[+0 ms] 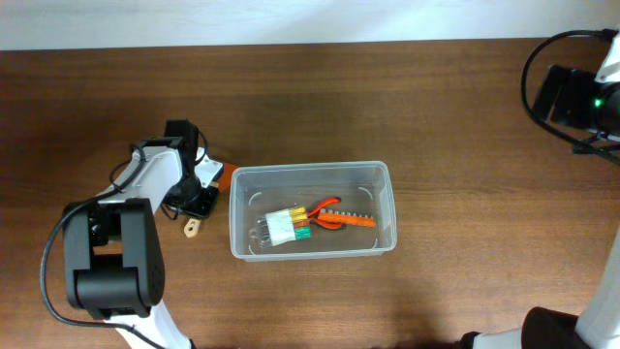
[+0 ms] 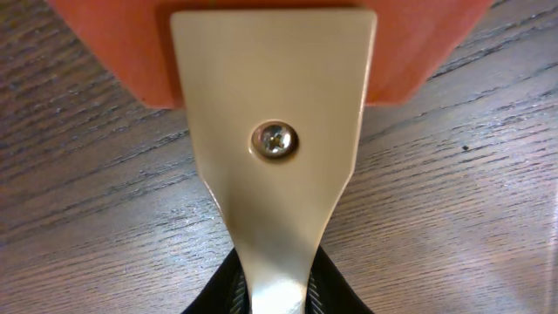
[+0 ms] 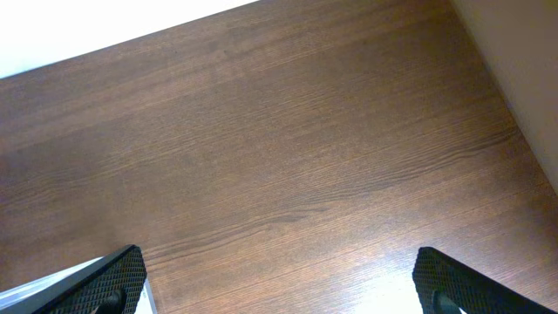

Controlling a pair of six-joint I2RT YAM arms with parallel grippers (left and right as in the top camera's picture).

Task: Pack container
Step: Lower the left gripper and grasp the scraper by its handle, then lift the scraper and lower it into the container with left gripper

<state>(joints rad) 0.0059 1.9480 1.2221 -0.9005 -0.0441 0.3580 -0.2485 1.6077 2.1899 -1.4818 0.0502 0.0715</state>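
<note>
The tub stands to my left gripper's right in the overhead view. I will lift past the tub's side and lower over the bundle's coloured ends to release.
The container (image 1: pixel 310 169), a clear rectangular tub, stands mid-table. Inside lie an orange-handled tool (image 1: pixel 344 219) and a white bundle with coloured ends (image 1: pixel 284 227). Just left of the tub lies a scraper with a beige handle (image 2: pixel 275 131) and an orange blade (image 2: pixel 113 52); from overhead its blade (image 1: pixel 222 177) points at the tub. My left gripper (image 1: pixel 201 194) is down at the table, shut on the narrow part of that handle, its dark fingers (image 2: pixel 225 292) pressed against both sides. My right gripper (image 3: pixel 279 283) hovers open over bare wood, nothing between its fingertips (image 3: pixel 118 272).
The right arm (image 1: pixel 581 97) sits at the far right edge with its cables. The left arm's base (image 1: pixel 108 254) occupies the near left. A white strip (image 1: pixel 291 19) runs behind the table's back edge.
</note>
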